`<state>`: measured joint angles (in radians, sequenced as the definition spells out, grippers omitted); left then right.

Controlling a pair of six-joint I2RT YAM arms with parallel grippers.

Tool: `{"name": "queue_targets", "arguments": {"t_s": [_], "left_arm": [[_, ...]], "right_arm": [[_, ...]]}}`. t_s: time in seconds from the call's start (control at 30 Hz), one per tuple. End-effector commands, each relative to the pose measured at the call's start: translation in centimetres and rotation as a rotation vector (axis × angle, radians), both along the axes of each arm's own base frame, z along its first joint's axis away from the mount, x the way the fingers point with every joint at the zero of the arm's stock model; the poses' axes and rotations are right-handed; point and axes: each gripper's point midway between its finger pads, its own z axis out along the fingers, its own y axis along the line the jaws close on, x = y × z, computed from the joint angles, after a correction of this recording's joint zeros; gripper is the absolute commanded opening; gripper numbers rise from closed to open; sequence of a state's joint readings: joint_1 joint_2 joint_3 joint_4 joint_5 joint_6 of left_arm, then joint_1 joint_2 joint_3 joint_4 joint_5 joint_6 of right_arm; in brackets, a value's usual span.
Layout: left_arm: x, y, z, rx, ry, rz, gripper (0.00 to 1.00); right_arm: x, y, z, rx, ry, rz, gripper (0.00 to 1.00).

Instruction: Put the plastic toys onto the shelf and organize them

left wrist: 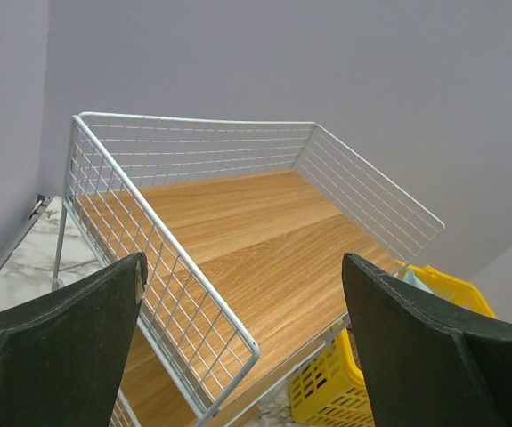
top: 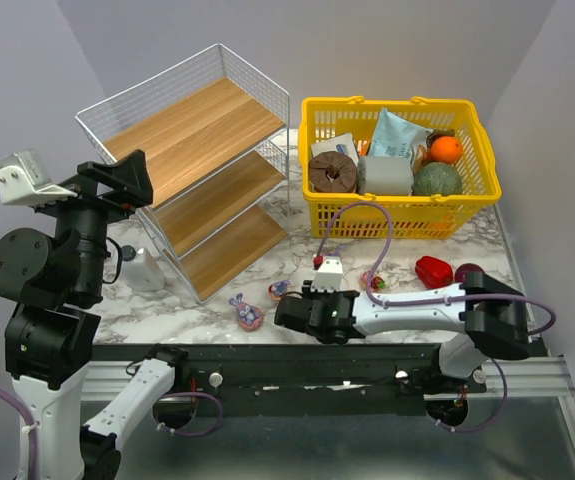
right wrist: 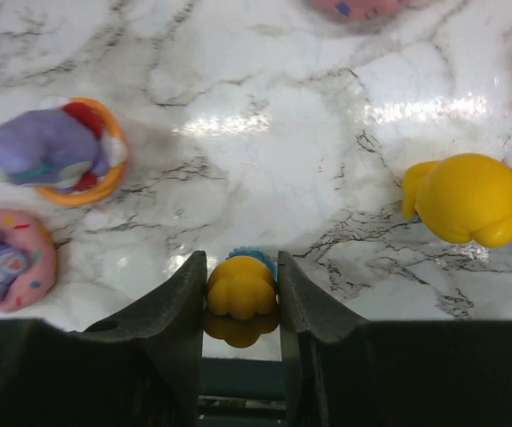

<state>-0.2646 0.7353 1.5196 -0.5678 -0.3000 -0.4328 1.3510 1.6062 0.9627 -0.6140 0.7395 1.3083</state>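
Note:
My right gripper should move up and outward next to let go of the yellow toy at the middle board's end by the basket, because that end is above and outward of it.
My right gripper [right wrist: 242, 277] is low at the near edge of the marble table, its two fingers pressed against both sides of a small yellow toy [right wrist: 241, 286] with a blue back. Beside it lie a bigger yellow duck-like toy [right wrist: 467, 197], a purple figurine on an orange ring [right wrist: 55, 151] and a pink one [right wrist: 6, 258]. From above, my right gripper [top: 285, 312] sits between a purple-pink toy [top: 247, 313] and a red one [top: 375, 281]. The shelf [top: 197, 170] stands at the back left, its boards bare. My left gripper [left wrist: 242, 302] hangs open off the shelf's front left corner.
A yellow basket [top: 472, 195] of groceries stands at the back right. A glossy red pepper [top: 433, 270] and a dark purple ball [top: 468, 273] lie in front of it. A small white object [top: 145, 270] sits by the left arm.

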Motion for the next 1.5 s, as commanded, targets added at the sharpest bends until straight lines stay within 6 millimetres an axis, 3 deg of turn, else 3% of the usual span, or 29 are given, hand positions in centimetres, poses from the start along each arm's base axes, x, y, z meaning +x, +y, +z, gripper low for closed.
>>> {"name": "queue_targets", "arguments": {"t_s": [0.0, 0.17, 0.27, 0.3, 0.4, 0.53, 0.63, 0.7, 0.77, 0.8, 0.87, 0.9, 1.03, 1.23, 1.47], "left_arm": [[-0.7, -0.4, 1.5, 0.021, -0.044, -0.032, 0.99], [-1.1, -1.5, 2.3, 0.052, -0.076, -0.092, 0.99], [-1.4, -2.7, 3.0, 0.091, -0.092, -0.164, 0.99], [-1.3, -3.1, 3.0, 0.100, -0.087, -0.181, 0.99], [-1.2, -4.3, 3.1, 0.123, -0.080, -0.243, 0.99], [-0.8, -4.6, 2.9, 0.127, -0.052, -0.258, 0.99], [-0.6, -4.6, 3.1, 0.124, -0.042, -0.252, 0.99], [-0.6, -4.5, 3.5, 0.125, -0.039, -0.247, 0.99], [-0.7, -4.3, 4.0, 0.124, -0.042, -0.239, 0.99], [-0.7, -4.2, 3.9, 0.125, -0.038, -0.234, 0.99], [-0.6, -4.1, 4.0, 0.121, -0.038, -0.229, 0.99], [-0.6, -4.0, 4.1, 0.117, -0.040, -0.223, 0.99], [-0.4, -3.8, 3.9, 0.110, -0.034, -0.209, 0.99], [-0.3, -3.6, 4.0, 0.115, -0.029, -0.198, 0.99], [-0.5, -3.1, 3.9, 0.133, -0.027, -0.174, 0.99]], "right_arm": [[0.9, 1.2, 7.2, 0.061, -0.081, 0.109, 0.01], [0.6, 2.0, 14.7, 0.179, -0.112, 0.264, 0.01], [1.2, 1.9, 18.6, 0.214, -0.135, 0.378, 0.01], [2.0, 1.7, 20.9, 0.225, -0.173, 0.406, 0.01], [2.6, 1.9, 24.2, 0.234, -0.208, 0.500, 0.01], [3.8, 2.5, 26.3, 0.173, -0.265, 0.582, 0.01], [5.6, 3.7, 26.7, 0.139, -0.282, 0.621, 0.01], [7.3, 4.6, 25.9, 0.106, -0.279, 0.646, 0.01], [8.7, 5.5, 26.7, 0.118, -0.305, 0.654, 0.01], [9.7, 5.9, 26.1, 0.103, -0.301, 0.666, 0.01], [11.1, 6.9, 26.8, 0.114, -0.333, 0.673, 0.01], [12.1, 7.3, 25.9, 0.085, -0.328, 0.676, 0.01], [14.6, 8.5, 26.4, 0.080, -0.386, 0.663, 0.01], [16.1, 9.4, 27.1, 0.110, -0.440, 0.645, 0.01], [17.4, 10.5, 26.4, 0.112, -0.459, 0.636, 0.01]]}}
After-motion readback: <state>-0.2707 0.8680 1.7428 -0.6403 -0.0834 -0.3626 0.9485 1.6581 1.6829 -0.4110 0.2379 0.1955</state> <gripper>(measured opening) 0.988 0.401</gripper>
